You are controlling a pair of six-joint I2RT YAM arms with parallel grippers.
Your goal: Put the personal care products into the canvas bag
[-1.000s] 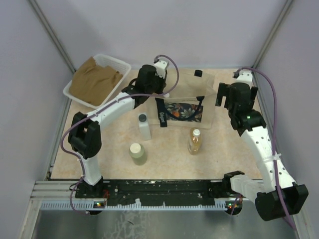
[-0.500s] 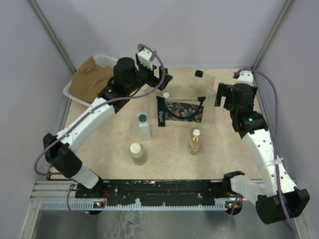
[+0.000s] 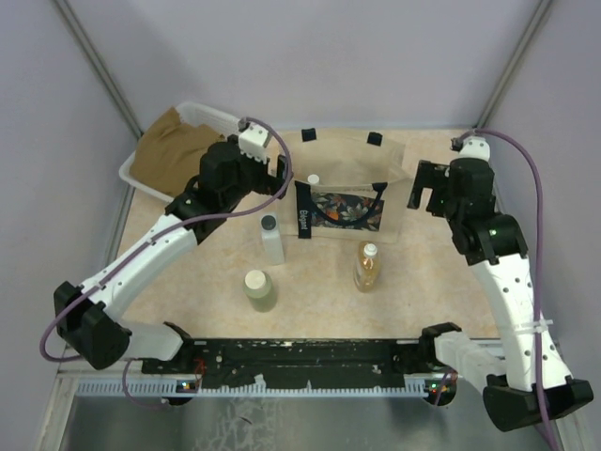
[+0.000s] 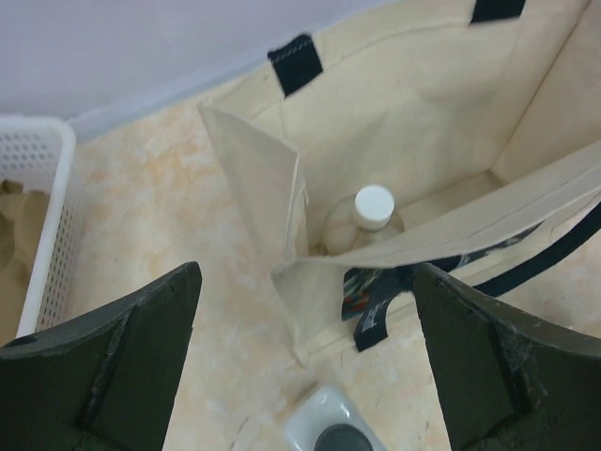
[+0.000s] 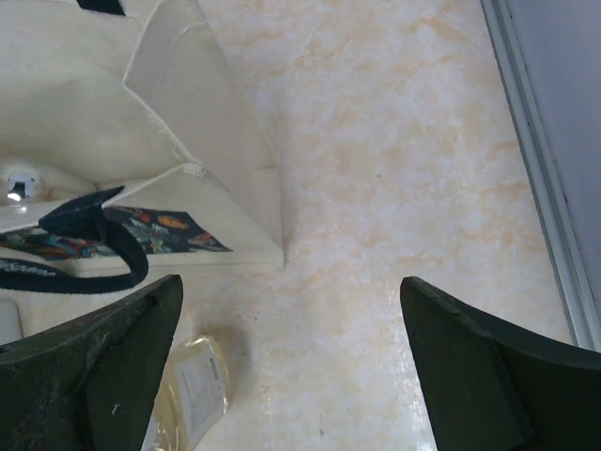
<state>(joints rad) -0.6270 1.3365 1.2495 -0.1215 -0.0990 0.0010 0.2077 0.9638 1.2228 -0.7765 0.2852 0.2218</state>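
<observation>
I will move my right gripper back, to the left in the top view and down, around the amber bottle's body (image 3: 367, 271) (image 5: 198, 387), because the bottle is still standing outside the bag.
The canvas bag (image 3: 352, 174) stands open at the back of the table, its floral panel facing front. A clear bottle (image 4: 373, 209) with a pale cap stands inside its left end. My left gripper (image 3: 284, 176) hovers open just left of the bag, holding nothing; in the left wrist view my left gripper (image 4: 305, 366) has the white bottle with a black cap (image 4: 333, 434) under it. That white bottle (image 3: 271, 238), the pale green bottle (image 3: 258, 289) and the amber bottle (image 3: 367, 266) stand in front of the bag. My right gripper (image 3: 427, 193) is open and empty beside the bag's right end.
A white plastic tub (image 3: 218, 117) with brown cloth (image 3: 174, 150) sits at the back left, close to my left arm. Grey walls close in the table on three sides. A metal rail (image 5: 535, 169) runs along the right edge.
My left gripper opened and left the clear bottle in the bag, then rose and drew back to the left. The right arm shifted slightly to the right.
</observation>
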